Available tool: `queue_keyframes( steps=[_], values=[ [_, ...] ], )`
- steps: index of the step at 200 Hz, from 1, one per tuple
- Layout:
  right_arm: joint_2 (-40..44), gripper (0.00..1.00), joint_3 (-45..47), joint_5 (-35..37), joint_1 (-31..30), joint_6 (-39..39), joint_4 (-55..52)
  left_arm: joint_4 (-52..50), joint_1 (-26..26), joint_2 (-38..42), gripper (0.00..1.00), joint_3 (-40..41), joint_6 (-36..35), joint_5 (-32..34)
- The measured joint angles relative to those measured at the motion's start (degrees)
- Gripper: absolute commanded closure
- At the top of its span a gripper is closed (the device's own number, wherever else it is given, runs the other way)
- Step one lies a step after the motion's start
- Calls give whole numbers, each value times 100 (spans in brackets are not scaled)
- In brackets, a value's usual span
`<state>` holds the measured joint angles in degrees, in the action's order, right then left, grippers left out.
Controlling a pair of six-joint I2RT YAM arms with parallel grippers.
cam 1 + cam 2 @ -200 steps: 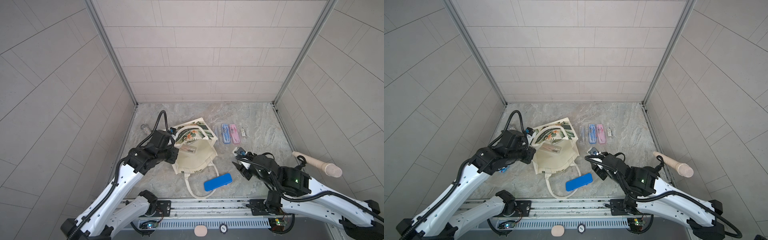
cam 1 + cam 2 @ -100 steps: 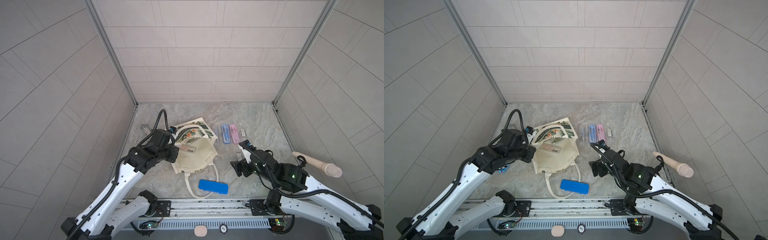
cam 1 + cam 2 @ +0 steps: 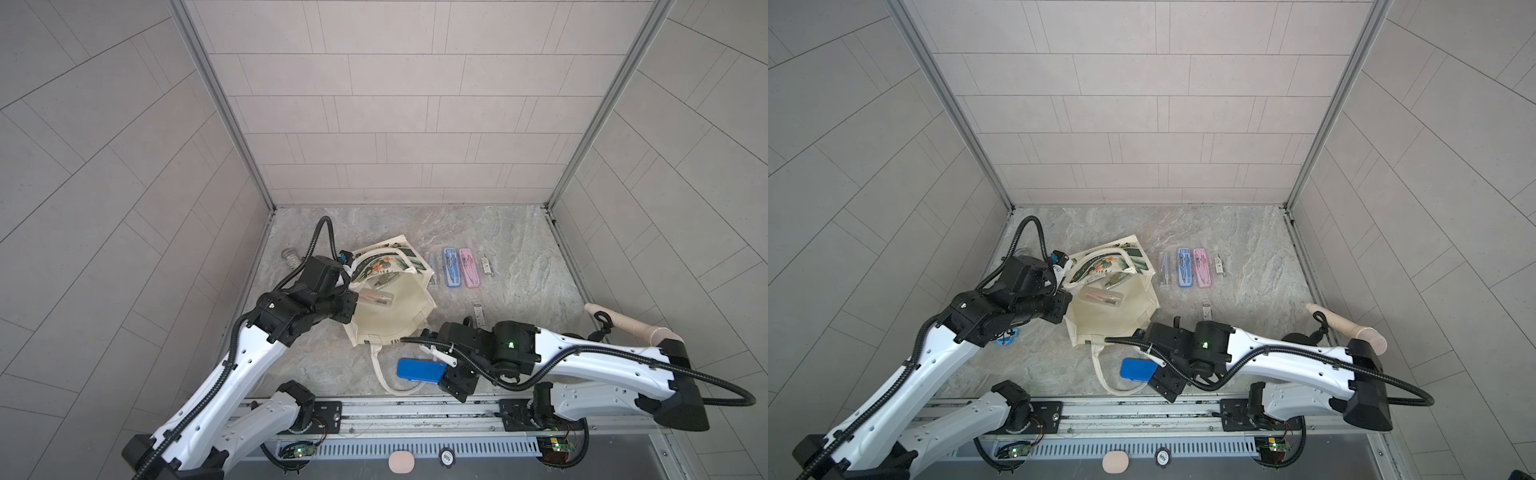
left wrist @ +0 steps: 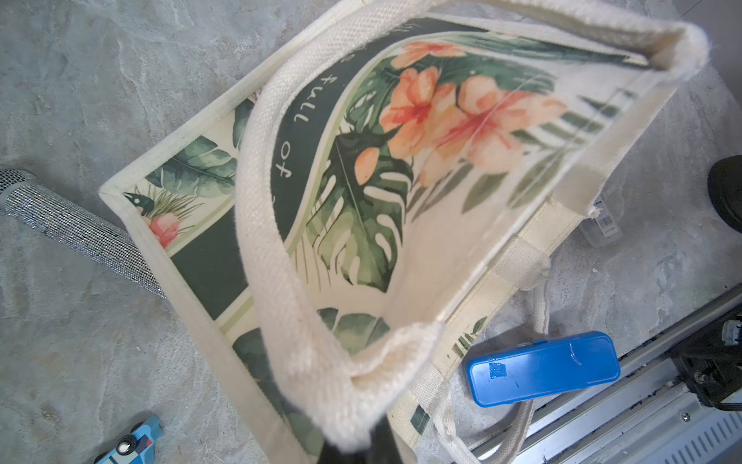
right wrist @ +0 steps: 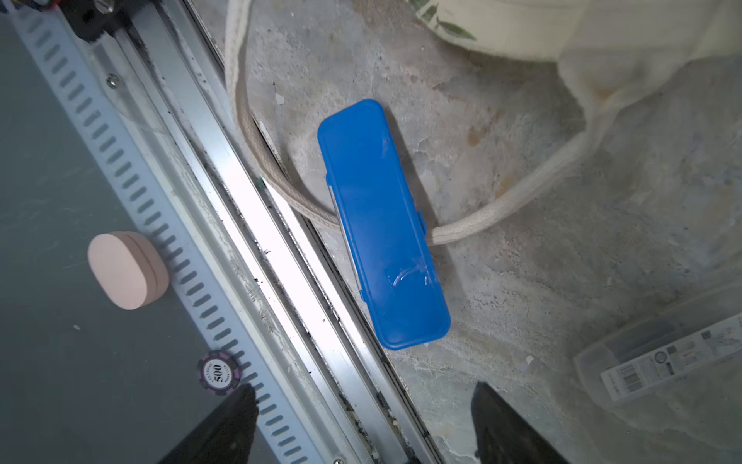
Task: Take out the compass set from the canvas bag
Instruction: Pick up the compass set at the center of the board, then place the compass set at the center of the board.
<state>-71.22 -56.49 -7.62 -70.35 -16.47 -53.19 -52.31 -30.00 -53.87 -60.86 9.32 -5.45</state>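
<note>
The blue case's nearest end (image 3: 437,371) (image 5: 412,326) is below and beyond my right gripper's fingers. My right gripper will next move down toward the bag's loop handle until its open fingers are on both sides of that end.
The cream canvas bag (image 3: 395,320) (image 3: 1113,322) lies on the table with its mouth gaping and its leaf-and-flower print (image 4: 441,160) showing. My left gripper (image 3: 350,289) (image 3: 1065,291) (image 4: 361,446) is shut on the bag's rim at its left side and holds it up. A blue closed case, the compass set (image 3: 419,369) (image 3: 1137,369) (image 4: 542,367) (image 5: 381,225), lies flat outside the bag across one loop handle (image 5: 502,209). My right gripper (image 3: 448,366) (image 3: 1159,370) (image 5: 363,389) hangs open just off the case's right end, holding nothing.
The metal front rail (image 3: 415,409) runs right beside the blue case. Blue (image 3: 451,273) and pink (image 3: 469,273) cases lie at the back. A clear barcoded box (image 3: 478,316) (image 5: 658,353), a glittery cylinder (image 4: 80,233) and a toy car (image 4: 128,442) lie around. A clear packet (image 3: 376,297) lies in the bag.
The right jaws have opened wide. The blue case went from tilted to lying flat, slightly further left. The right gripper came over to the front left, beside the case. The left arm held still.
</note>
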Motion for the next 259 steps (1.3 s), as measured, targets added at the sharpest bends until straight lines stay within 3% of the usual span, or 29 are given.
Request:
queue_keyframes(
  steps=[59,110,147,201,259],
  values=[
    [-2052,5,-466,278,-92,951,221,-81,0,-103,100,-96,-37,-179],
    [-2693,25,-542,361,-92,1335,337,-109,0,-118,100,-118,-37,-243],
    [-2618,53,-527,503,-92,1296,411,-107,0,-111,100,-116,-37,-245],
    [-1331,55,-328,695,-103,1115,417,-111,0,-111,100,-146,-35,-245],
    [2059,56,380,1335,57,15,407,-105,0,-111,100,-153,-33,-251]
  ],
)
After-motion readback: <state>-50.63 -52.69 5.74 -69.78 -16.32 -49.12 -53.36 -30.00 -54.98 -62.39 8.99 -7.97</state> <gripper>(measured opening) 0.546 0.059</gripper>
